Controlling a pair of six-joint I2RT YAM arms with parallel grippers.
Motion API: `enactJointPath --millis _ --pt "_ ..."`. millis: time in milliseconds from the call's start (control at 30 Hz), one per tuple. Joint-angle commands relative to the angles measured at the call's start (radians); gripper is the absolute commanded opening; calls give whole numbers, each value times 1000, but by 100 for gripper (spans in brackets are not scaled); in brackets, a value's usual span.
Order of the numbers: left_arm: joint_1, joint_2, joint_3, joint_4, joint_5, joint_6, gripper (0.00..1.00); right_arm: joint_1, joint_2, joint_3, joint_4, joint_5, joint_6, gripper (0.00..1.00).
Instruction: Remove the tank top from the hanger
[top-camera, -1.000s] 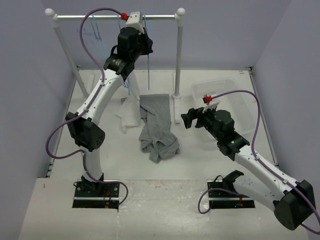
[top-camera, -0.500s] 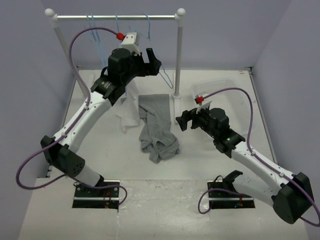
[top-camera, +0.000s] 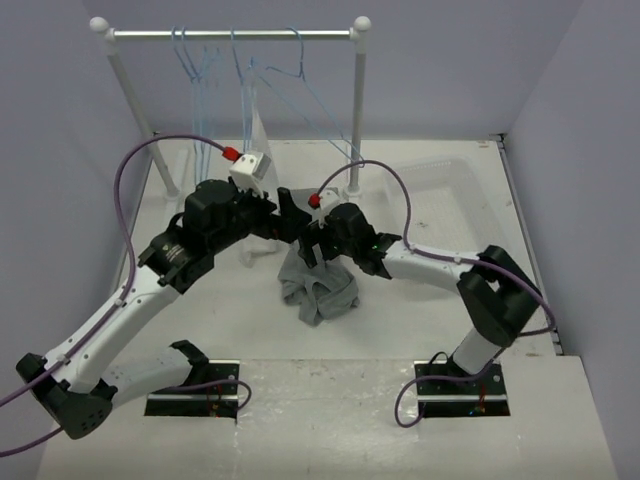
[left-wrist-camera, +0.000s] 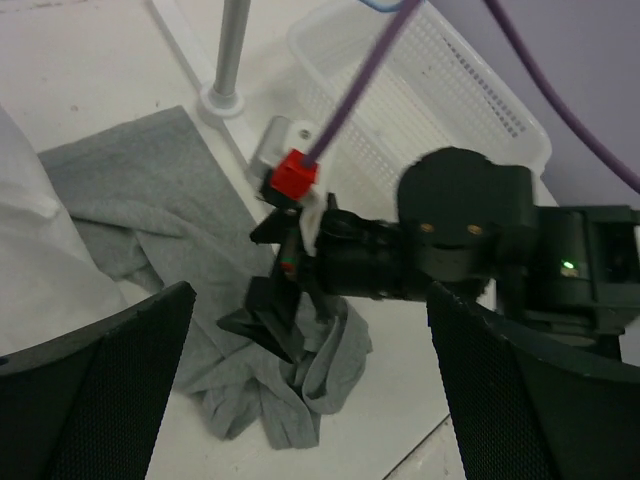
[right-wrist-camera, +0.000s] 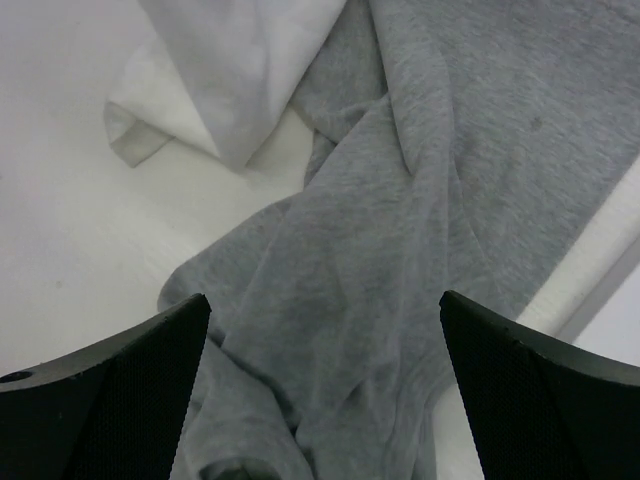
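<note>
Next, my right gripper goes down onto the tank top's long middle folds and closes there, because that cloth lies loose between its open fingers.
The grey tank top (top-camera: 322, 288) lies crumpled on the table, on no hanger. Several light-blue hangers (top-camera: 300, 45) hang on the rail at the back. My left gripper (top-camera: 285, 213) is open high above the top's upper part; in the left wrist view the left gripper (left-wrist-camera: 312, 400) hovers over the tank top (left-wrist-camera: 140, 210) and looks at the right arm. My right gripper (top-camera: 309, 247) is open and low over the cloth; in the right wrist view the right gripper (right-wrist-camera: 320, 385) has the tank top (right-wrist-camera: 400, 200) spread between its fingers, nothing pinched.
A white garment (top-camera: 257, 135) hangs from the rail and reaches the table beside the tank top (right-wrist-camera: 240, 60). A clear mesh basket (top-camera: 455, 195) sits at the right. The rack's right post (top-camera: 356, 120) stands just behind both grippers.
My left arm moved from the rail to high above the table and its gripper opened. The right arm swung left, over the tank top. The hangers stay on the rail.
</note>
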Motion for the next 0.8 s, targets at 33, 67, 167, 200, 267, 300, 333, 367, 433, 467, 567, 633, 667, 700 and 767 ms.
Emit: enactJointPath --millis 33,67,167,200,267,300,333,367,433,467,567,633,667,700,767 --pt "-19 -121 -32 -72 30 19 100 16 142 131 -9 121 50 99" --pt "-19 -142 -37 -81 24 17 100 17 188 144 -19 130 53 99" --pt "-19 -162 -55 -91 53 19 100 21 245 184 -65 166 77 99" --pt "-19 -164 -58 -89 61 16 100 25 274 203 -78 169 93 99" --pt "-19 -168 -60 -89 68 16 100 31 292 210 -102 192 96 99" --pt "-19 -170 -63 -89 65 14 100 36 300 211 -106 199 96 99" --pt "-19 -170 -61 -89 61 16 100 45 318 213 -117 206 94 99" --pt "-19 -173 -61 -89 58 17 100 50 329 216 -117 201 87 99" --pt "-19 -176 -60 -89 51 20 100 66 349 211 -149 201 81 91" --pt "-19 -179 -58 -89 51 23 100 74 349 208 -149 193 73 86" --pt "-19 -184 -50 -89 41 31 100 88 336 182 -151 195 87 29" --pt "-21 -190 -46 -89 38 37 100 90 272 151 -149 206 93 0" --pt "-19 -190 -44 -89 35 42 100 90 232 135 -138 218 93 0" --pt "-19 -193 -41 -87 33 46 100 90 186 87 -126 227 90 0" --pt "-19 -194 -38 -83 25 55 100 90 21 43 -92 273 91 0"
